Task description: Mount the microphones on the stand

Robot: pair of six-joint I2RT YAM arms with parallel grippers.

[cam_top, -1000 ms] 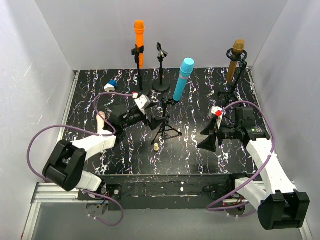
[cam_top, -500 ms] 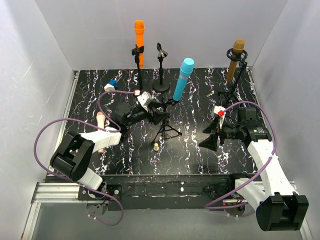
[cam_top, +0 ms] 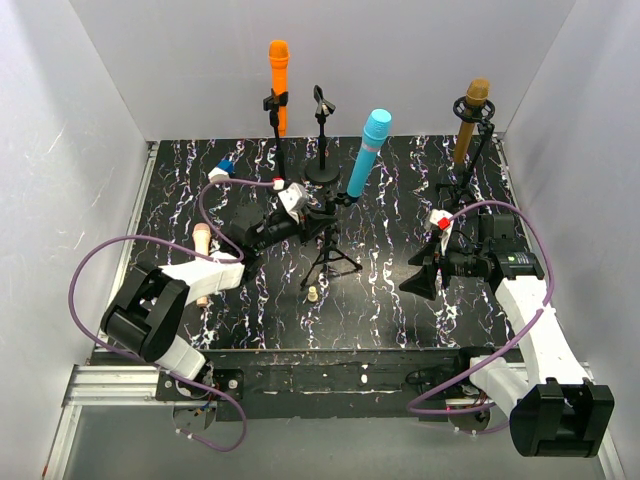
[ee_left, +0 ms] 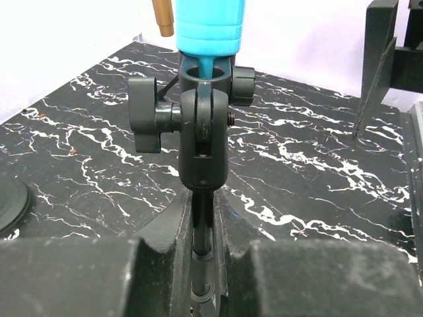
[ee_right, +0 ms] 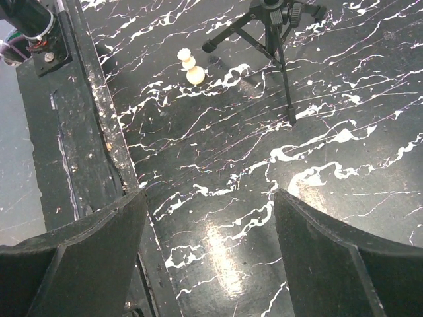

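The left gripper moves outward and to the left in the top view next, beside the blue-and-white piece. The stand's clip already holds its microphone.
The light blue microphone [cam_top: 366,152] sits tilted in the clip of a black tripod stand [cam_top: 331,262] at mid-table. My left gripper [cam_top: 318,215] is shut on that stand's pole just below the clip joint. The left wrist view shows the pole [ee_left: 201,228] squeezed inside the left gripper [ee_left: 201,221], under the light blue microphone [ee_left: 205,26]. The orange microphone [cam_top: 278,85] and the golden-brown microphone [cam_top: 470,122] stand in stands at the back. A pale pink microphone [cam_top: 202,240] lies on the table beside my left arm. My right gripper [cam_top: 420,272] hangs open over bare tabletop.
An empty round-base stand [cam_top: 322,135] is at the back centre. A tiny beige peg [cam_top: 313,293] lies near the tripod feet, and the peg [ee_right: 190,66] also appears in the right wrist view. A blue-and-white piece [cam_top: 221,170] sits back left. White walls enclose the table.
My left gripper moved right to the tripod stand and shut on its pole. The light blue microphone shifted slightly. The right arm barely moved.
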